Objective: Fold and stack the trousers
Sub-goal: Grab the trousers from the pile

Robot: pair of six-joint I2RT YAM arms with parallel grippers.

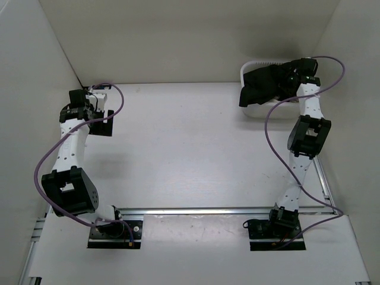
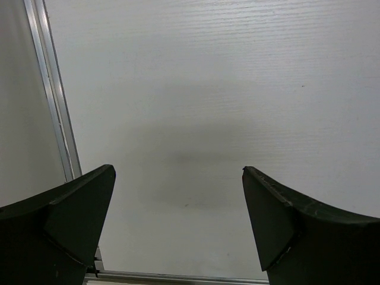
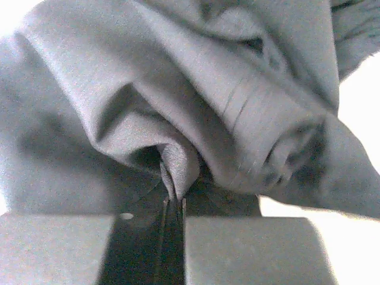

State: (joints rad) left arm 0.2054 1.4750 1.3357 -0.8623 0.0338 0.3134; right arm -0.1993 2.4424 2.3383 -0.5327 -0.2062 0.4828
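Note:
I should lift my right gripper high with the fold next, then lower it over the white basket and let go of the fabric, because the black trousers point(image 1: 264, 84) lie bunched.
The black trousers point(image 1: 264, 84) lie bunched in a white basket point(image 1: 252, 110) at the far right of the table, one part hanging over its left rim. My right gripper point(image 1: 286, 82) is down in the basket, shut on a pinched fold of the trousers point(image 3: 178, 166); the crumpled fabric fills the right wrist view, where the jaws point(image 3: 174, 202) meet on the fold. My left gripper point(image 1: 100, 98) is open and empty at the far left, high over the bare white table point(image 2: 214, 119), with its two dark fingers point(image 2: 65, 219) wide apart.
White walls enclose the table on the left, back and right. A metal rail point(image 2: 50, 95) runs along the table's left edge next to my left gripper. Another rail point(image 1: 208, 210) crosses near the arm bases. Purple cables loop off both arms.

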